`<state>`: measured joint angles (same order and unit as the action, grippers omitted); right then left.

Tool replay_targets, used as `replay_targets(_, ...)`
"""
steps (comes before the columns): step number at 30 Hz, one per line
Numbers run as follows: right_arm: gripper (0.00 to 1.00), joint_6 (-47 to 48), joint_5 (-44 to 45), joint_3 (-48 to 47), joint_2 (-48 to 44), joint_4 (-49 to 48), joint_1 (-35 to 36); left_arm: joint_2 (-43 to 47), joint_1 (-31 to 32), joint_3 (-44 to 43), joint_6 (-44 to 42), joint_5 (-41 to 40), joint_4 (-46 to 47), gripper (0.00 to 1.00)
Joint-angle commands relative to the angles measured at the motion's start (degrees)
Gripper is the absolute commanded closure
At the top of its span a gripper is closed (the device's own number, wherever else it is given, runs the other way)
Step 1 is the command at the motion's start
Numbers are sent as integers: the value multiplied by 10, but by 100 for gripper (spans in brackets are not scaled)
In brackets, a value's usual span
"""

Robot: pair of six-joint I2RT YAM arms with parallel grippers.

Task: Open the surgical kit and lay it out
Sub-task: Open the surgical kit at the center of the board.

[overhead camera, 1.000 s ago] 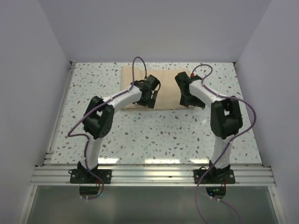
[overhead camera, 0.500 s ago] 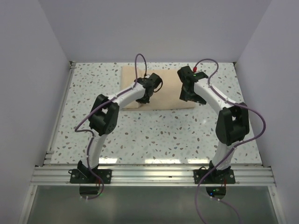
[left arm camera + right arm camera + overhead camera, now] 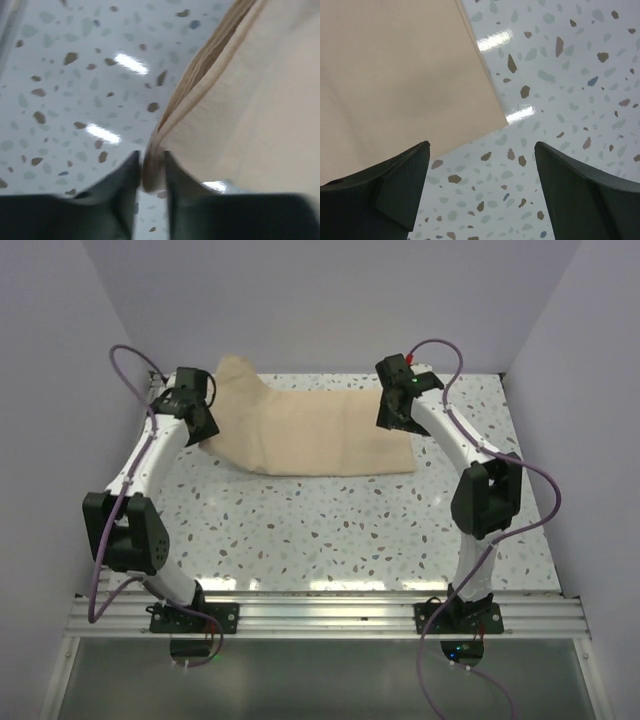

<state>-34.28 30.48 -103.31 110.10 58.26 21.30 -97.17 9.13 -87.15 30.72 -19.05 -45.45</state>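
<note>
The sheet's right end lies flat on the tabletop below, while my left gripper still holds the left end up. My right gripper reaches outward and down next, fingers open, onto the wrap's far edge near its right corner.
The surgical kit shows only as its tan wrap sheet at the back of the table; tray and tools are hidden. A flap of it is pulled out and raised toward the far left corner. My left gripper is there, shut on a bunched fold of the wrap. In the left wrist view that fold sits pinched between the dark fingers of the left gripper. My right gripper hangs open over the wrap's right edge. In the right wrist view the sheet's corner lies beyond the right gripper, nothing between its fingers.
A speckled terrazzo tabletop stretches in front of the wrap. Grey walls close the left, back and right sides. An aluminium rail runs along the near edge by the arm bases.
My left gripper shut on a fold of the wrap and swung far left, dragging the flap out and up. The right gripper shifted a little toward the back.
</note>
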Motion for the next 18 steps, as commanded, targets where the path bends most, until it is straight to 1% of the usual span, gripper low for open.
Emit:
replay_targets(1,11,30,-27,-81,35,-29,-3,62,-58,94,30,23,10,36)
replay_targets(2,10,32,-33,-97,46,-33,-3,67,-78,110,29,33,12,5)
replay_targets(3,10,33,-47,-114,64,-38,-6,69,-83,123,29,49,10,0)
replay_targets(4,10,36,-54,-149,77,-46,-7,67,-85,142,28,53,5,0)
replay_targets(6,9,39,-67,-184,98,-59,-13,67,-86,158,29,62,-2,0)
replay_targets(7,9,40,-74,-218,122,-70,-15,73,-85,174,32,72,-1,0)
replay_targets(10,8,41,-82,-272,170,-103,-24,95,-85,196,30,88,2,0)
replay_targets(13,7,43,-81,-316,208,-140,-37,115,-86,201,30,96,-12,0)
replay_targets(14,7,41,-86,-327,236,-148,-42,120,-86,204,29,101,-16,0)
replay_targets(16,7,40,-101,-352,261,-179,-60,141,-85,215,31,117,-24,0)
replay_targets(18,9,35,-117,-361,293,-204,-75,169,-84,224,36,130,-31,0)
